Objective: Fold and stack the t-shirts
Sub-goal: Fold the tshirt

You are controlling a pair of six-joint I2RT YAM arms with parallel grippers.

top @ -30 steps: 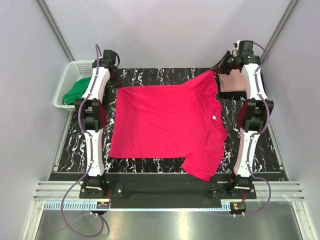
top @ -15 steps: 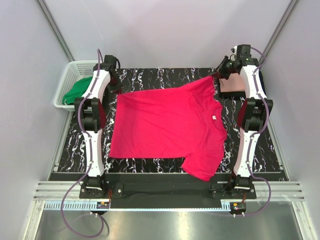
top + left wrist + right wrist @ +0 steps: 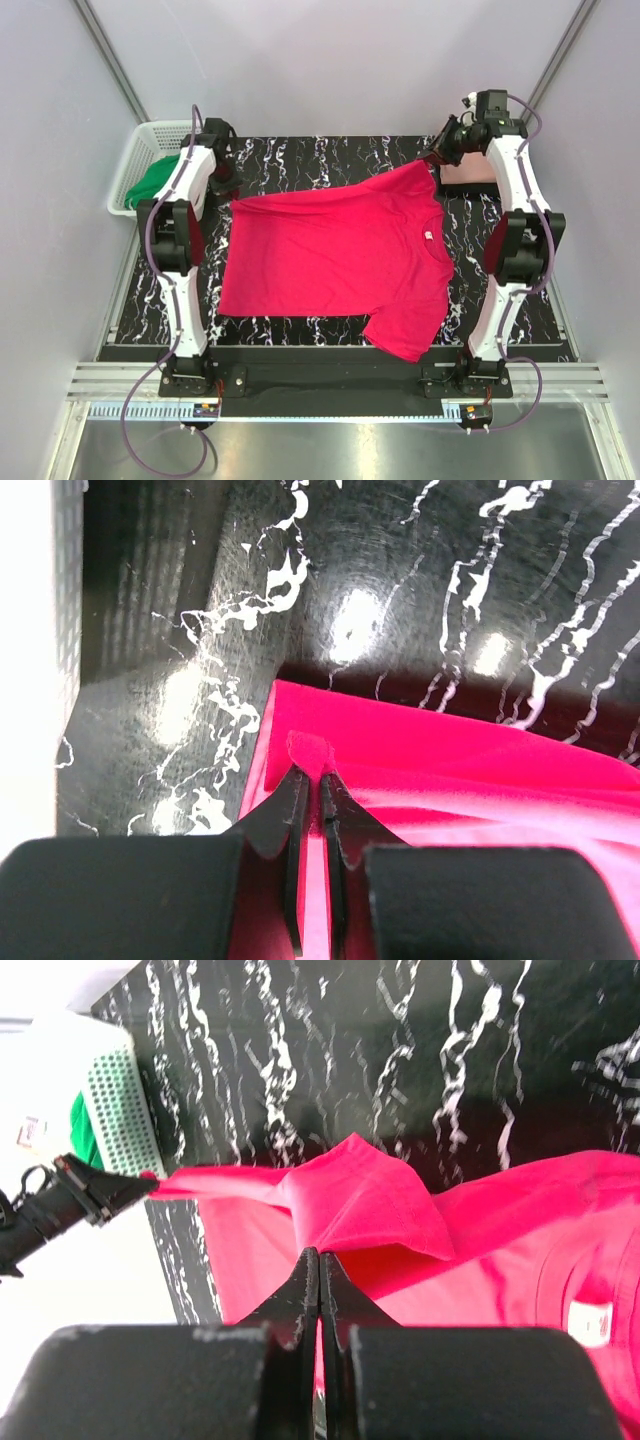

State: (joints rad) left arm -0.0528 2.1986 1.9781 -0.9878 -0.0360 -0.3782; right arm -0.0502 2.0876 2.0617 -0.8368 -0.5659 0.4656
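Note:
My left gripper is holding the t-shirt's far corner on its hem side (image 3: 240,232), and the t-shirt's far edge is taut, so it should move back and down to release the corner.
The crimson-pink t-shirt (image 3: 330,250) lies spread on the black marbled table (image 3: 320,152), neck to the right, near sleeve hanging toward the front edge. My left gripper (image 3: 229,186) is shut on its far-left hem corner; the left wrist view shows a pinch of crimson cloth (image 3: 308,750) between the closed fingers (image 3: 296,810). My right gripper (image 3: 441,157) is shut on the far sleeve (image 3: 370,1195), holding it above the table. The far edge is stretched taut between both grippers. A folded pale salmon-pink t-shirt (image 3: 468,172) lies at the back right, beside the right gripper.
A white perforated basket (image 3: 135,150) holding green cloth (image 3: 150,185) stands off the table's left back corner, close to the left arm. Grey walls close in at the back, left and right. The arm bases stand at the near edge.
Both arms have raised their elbows and drawn the shirt's far edge nearer. Its left corner has moved toward the near side, so the edge now slants up to the right.

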